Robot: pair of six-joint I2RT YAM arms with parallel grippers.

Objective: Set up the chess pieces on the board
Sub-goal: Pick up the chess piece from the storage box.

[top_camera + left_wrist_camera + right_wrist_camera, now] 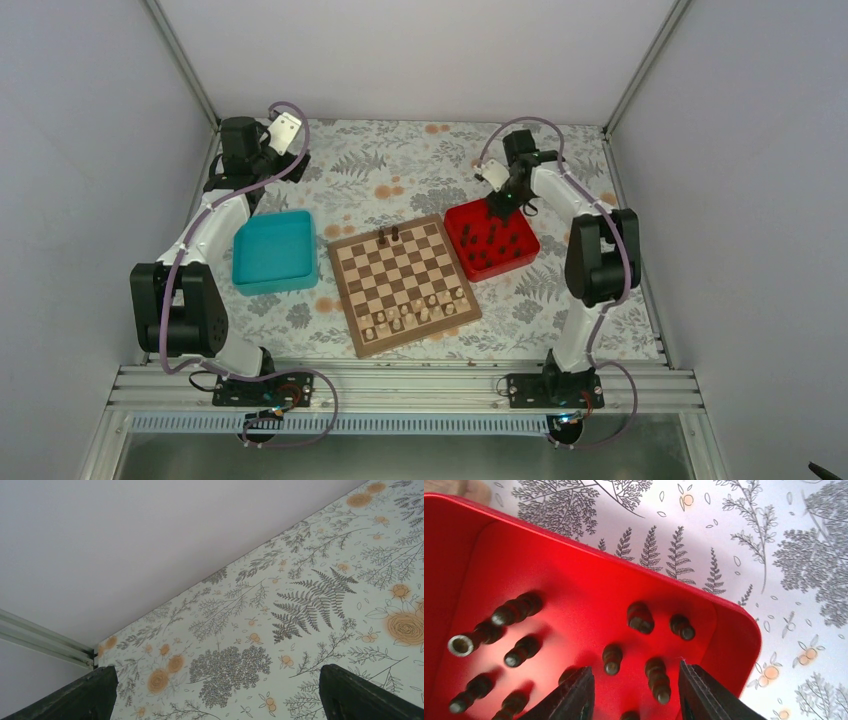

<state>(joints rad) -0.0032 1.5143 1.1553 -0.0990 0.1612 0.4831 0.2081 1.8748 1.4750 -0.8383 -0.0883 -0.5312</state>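
Note:
The robot's right gripper should go down into the red tray with its fingers open on both sides of the thick dark piece by the tray's far side, because the piece stands below that gripper.
The board (404, 285) lies in the middle of the table. Two dark chess pieces (388, 236) stand on its far edge and pale chessmen fill its near rows. Several more dark chess pieces (658, 674) stand in the red tray (491, 240) right of the board. My right gripper (636, 687) hangs open over that tray's far part, and the dark pieces are still below its fingers (574, 695). At the far left corner my left gripper (217, 692) is open above bare tablecloth with nothing in it.
A teal tray (273, 251) sits left of the board. The red tray's wall (734, 630) stands just right of my right fingers. White enclosure walls close in the flowered tablecloth (400, 170) at the back and sides.

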